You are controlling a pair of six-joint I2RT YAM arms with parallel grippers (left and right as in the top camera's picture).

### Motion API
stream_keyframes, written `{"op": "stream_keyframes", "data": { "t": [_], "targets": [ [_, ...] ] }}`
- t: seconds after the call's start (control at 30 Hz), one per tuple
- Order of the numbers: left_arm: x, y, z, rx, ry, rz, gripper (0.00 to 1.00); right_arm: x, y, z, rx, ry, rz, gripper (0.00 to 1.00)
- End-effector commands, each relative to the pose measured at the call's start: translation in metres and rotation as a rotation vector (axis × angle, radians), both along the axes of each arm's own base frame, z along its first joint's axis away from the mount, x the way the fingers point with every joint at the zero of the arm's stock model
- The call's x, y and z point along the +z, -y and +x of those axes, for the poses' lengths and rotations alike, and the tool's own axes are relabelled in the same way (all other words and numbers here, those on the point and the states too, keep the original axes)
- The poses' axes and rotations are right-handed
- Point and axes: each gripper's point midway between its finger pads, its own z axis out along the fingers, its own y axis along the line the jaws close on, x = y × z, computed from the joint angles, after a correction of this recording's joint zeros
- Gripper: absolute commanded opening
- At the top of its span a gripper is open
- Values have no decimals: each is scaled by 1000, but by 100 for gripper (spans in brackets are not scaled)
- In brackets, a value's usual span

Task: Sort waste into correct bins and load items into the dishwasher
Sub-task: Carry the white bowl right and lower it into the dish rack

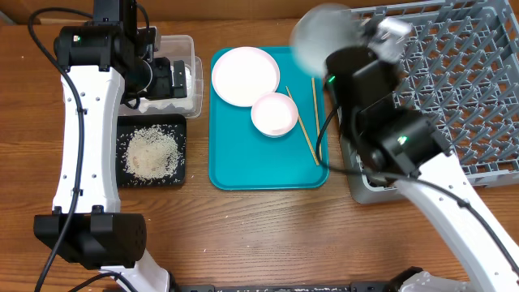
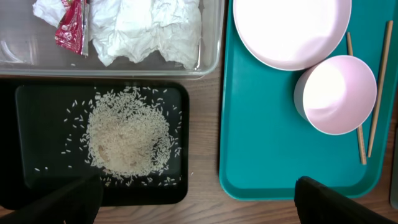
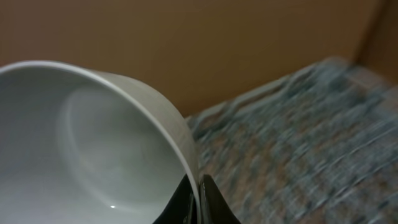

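The white bowl point(image 1: 323, 36) still hangs in the air, so my right gripper will next bring it down into the far corner of the rack by the teal tray and release the bowl's rim.
My right gripper point(image 3: 199, 198) is shut on the rim of a white bowl point(image 3: 93, 137), one finger inside and one outside. In the overhead view that bowl point(image 1: 323, 36) is a blur in the air beside the grey dishwasher rack point(image 1: 454, 73). My left gripper point(image 2: 199, 208) hangs open, holding nothing, over the clear tub, just behind the black tray point(image 2: 25, 124), which holds a heap of rice point(image 2: 127, 137). The clear tub point(image 2: 211, 65) holds crumpled napkins point(image 2: 149, 31) and a red-and-white wrapper point(image 2: 71, 28). On the teal tray point(image 2: 261, 168) sit a white plate point(image 2: 289, 28), a second bowl point(image 2: 339, 93) and two chopsticks point(image 2: 357, 124).
The rack point(image 3: 298, 143) shows as a blur below and right of the held bowl. The clear tub point(image 1: 182, 49) and black tray point(image 1: 130, 178) stand left of the teal tray point(image 1: 268, 166). The left arm point(image 1: 85, 122) crosses the table's left side.
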Motion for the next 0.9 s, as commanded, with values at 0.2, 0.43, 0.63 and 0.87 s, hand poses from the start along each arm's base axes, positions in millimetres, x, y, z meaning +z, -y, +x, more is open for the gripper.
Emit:
{"op": "stream_keyframes", "data": {
  "t": [0.2, 0.43, 0.63, 0.87],
  "targets": [
    [12, 0, 0, -1, 39, 7, 100, -36, 108, 83, -307, -152, -548, 4],
    [12, 0, 0, -1, 39, 7, 100, -105, 118, 139, -287, -262, -743, 4],
    [12, 0, 0, -1, 39, 7, 100, -149, 111, 161, -240, -335, -866, 4],
    [12, 0, 0, -1, 39, 7, 100, -187, 100, 165, -192, -407, -902, 4]
  ]
}}
